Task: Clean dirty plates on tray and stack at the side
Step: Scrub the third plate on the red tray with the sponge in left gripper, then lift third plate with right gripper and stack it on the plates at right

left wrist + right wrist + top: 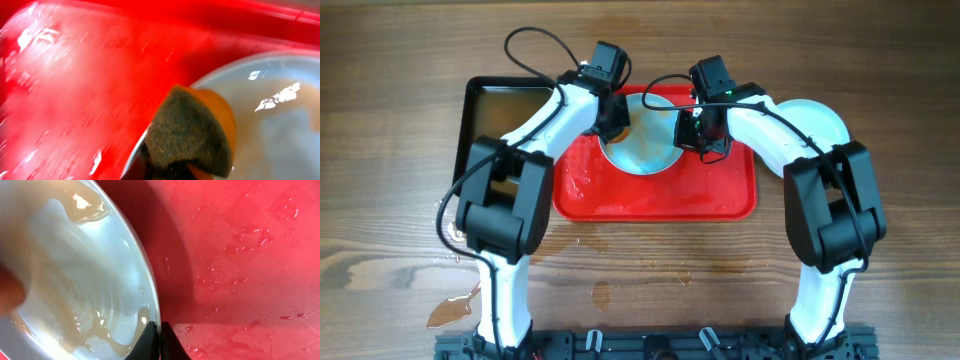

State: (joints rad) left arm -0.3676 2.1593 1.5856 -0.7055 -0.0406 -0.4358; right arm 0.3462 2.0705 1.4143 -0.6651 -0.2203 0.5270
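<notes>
The other plate point(817, 122) sits to the right of my right gripper in the overhead view, so I should lift, tilt and bring the wet plate down onto it.
A pale mint-white plate point(645, 145) lies on the red tray point(660, 195), wet with brownish streaks. My right gripper point(692, 135) is shut on the plate's right rim; in the right wrist view the fingertips point(156, 330) pinch the rim of the plate point(75, 280), lifting that edge off the tray point(240, 255). My left gripper point(610, 118) is shut on an orange sponge with a dark scouring face point(192, 132), pressed on the plate's left rim point(270, 110) above the tray point(75, 90). Another plate point(815, 122) sits on the table to the right of the tray.
A black pan point(505, 105) with brownish water stands left of the tray. Water puddles point(455, 310) lie on the wooden table at the front left. Droplets cover the tray floor.
</notes>
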